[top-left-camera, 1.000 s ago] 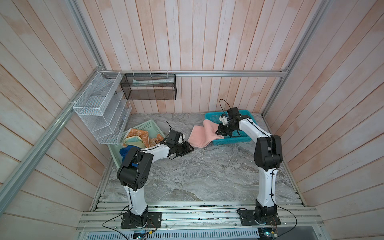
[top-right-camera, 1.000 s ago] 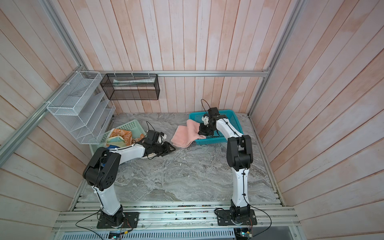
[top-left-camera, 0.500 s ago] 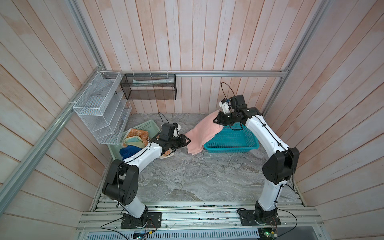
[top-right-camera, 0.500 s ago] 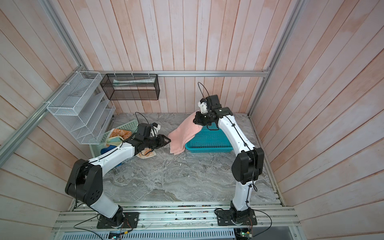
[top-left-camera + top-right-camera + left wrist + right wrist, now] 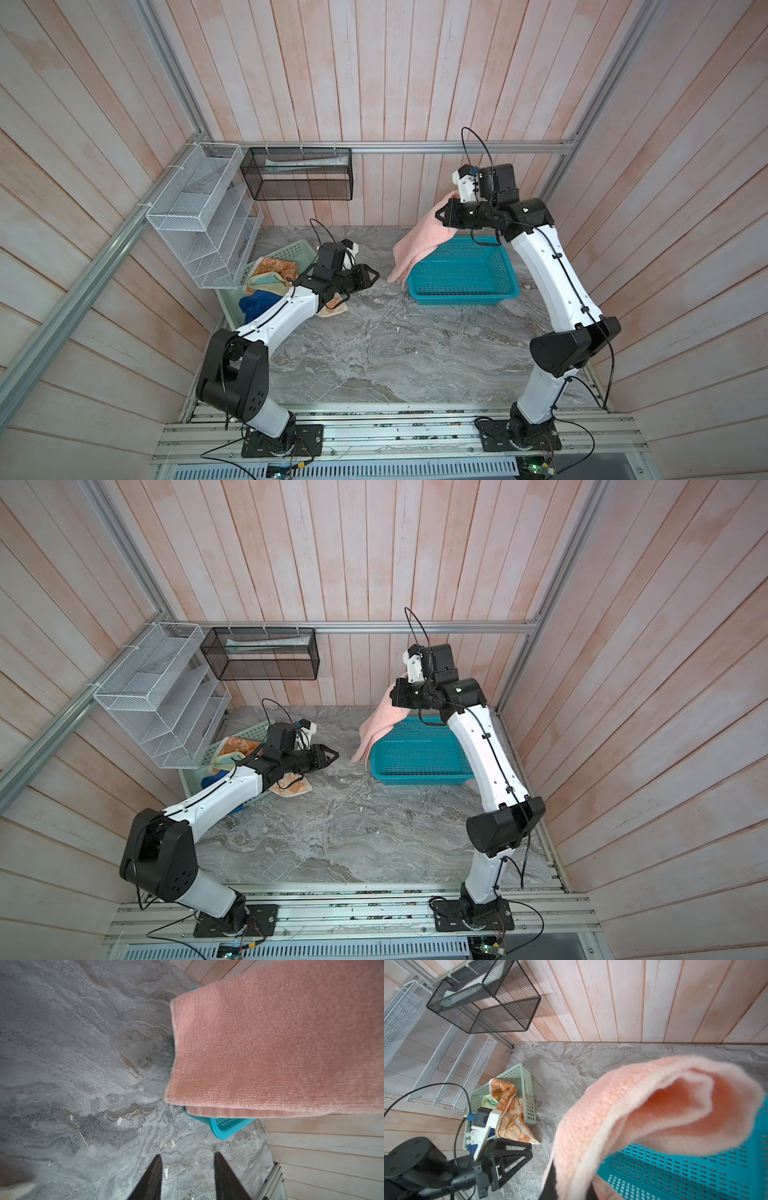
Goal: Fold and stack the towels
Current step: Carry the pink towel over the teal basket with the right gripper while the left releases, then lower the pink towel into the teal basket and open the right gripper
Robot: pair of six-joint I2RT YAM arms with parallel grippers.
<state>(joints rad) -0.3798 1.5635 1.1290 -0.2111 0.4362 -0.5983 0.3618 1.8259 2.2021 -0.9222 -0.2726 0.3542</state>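
Note:
The bottom in the teal basket's end away from the mint basket point(image 5: 297, 249) is empty. My right gripper needs to lower into that end next and release the salmon-pink towel.
My right gripper point(image 5: 442, 216) point(image 5: 395, 696) point(image 5: 571, 1186) is shut on the salmon-pink towel point(image 5: 419, 241) point(image 5: 380, 721) point(image 5: 270, 1053) point(image 5: 633, 1109), held high so it hangs doubled over the left end of the teal basket point(image 5: 461, 270). The cloth's lower corner hangs above the table. My left gripper point(image 5: 374, 276) point(image 5: 334, 754) point(image 5: 187, 1157) is open and empty, pointing at the towel's lower edge but apart from it. An orange-and-cream towel point(image 5: 332, 309) point(image 5: 508, 1113) spills from the mint basket point(image 5: 297, 249) onto the table. A blue towel point(image 5: 257, 303) and a pale yellow towel point(image 5: 266, 281) lie in that basket.
A white wire rack point(image 5: 203, 216) hangs on the left wall and a black mesh basket point(image 5: 297, 174) on the back wall. Grey marble table point(image 5: 395, 353) stretches in front of both baskets. Wooden walls close in on three sides.
My right gripper has risen with the pink towel, lifting it off the teal basket's rim until it hangs. My left arm has risen slightly.

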